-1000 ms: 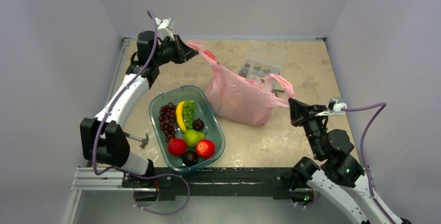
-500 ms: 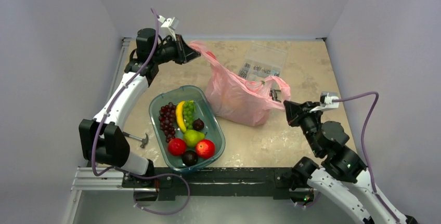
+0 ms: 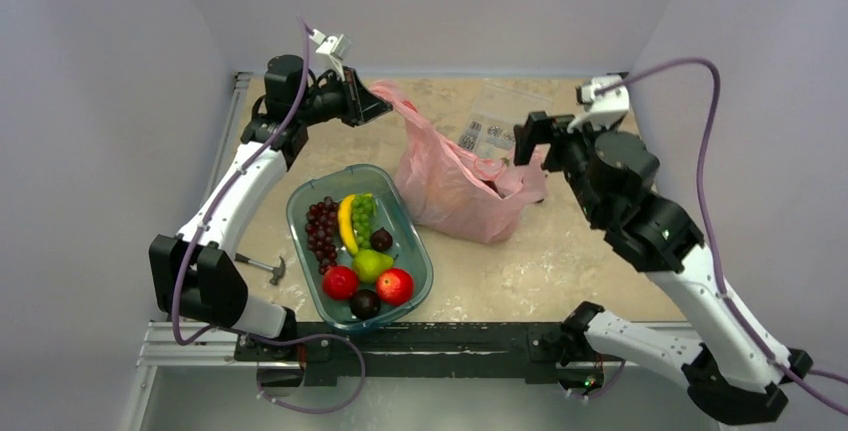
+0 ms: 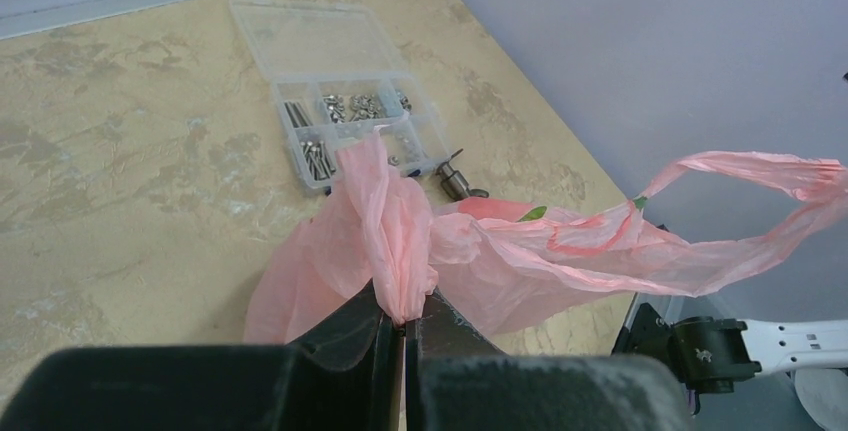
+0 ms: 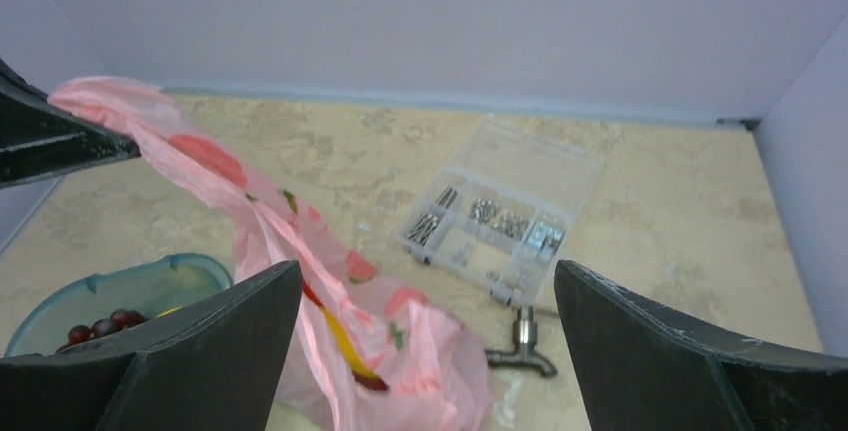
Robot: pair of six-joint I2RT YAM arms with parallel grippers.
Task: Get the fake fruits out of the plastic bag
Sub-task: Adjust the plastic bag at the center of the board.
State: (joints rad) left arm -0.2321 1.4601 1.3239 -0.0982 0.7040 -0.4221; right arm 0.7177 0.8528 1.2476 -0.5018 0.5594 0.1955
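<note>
Next, with the bag's opening (image 5: 400, 356) narrow over the yellow fake fruit (image 5: 342, 339), my right gripper tilts down and lowers toward my left gripper onto the bag's far rim.
The pink plastic bag (image 3: 455, 189) sits slumped on the table to the right of the tray. My left gripper (image 3: 378, 103) is shut on one bunched handle of the bag (image 4: 395, 241) and holds it up and to the left, with the film pinched between its fingers (image 4: 403, 323). My right gripper (image 3: 530, 143) hangs open and wide above the bag's right side and holds nothing (image 5: 425, 269). Through the bag's mouth (image 5: 400, 356) a yellow fake fruit (image 5: 342, 339) shows with something red beside it. The other fake fruits are hidden by the film. The second handle (image 4: 770, 169) hangs loose.
A teal tray (image 3: 421, 251) at front centre holds grapes, a banana, a pear, apples and plums. Behind the bag lies a clear parts box (image 3: 505, 116), with a metal tap (image 5: 525, 348) next to it. A small hammer (image 3: 265, 268) lies left of the tray.
My right gripper has let go of the bag's right handle and opened wide. Its arm has risen and swung back and left over the bag. The left gripper rose slightly.
</note>
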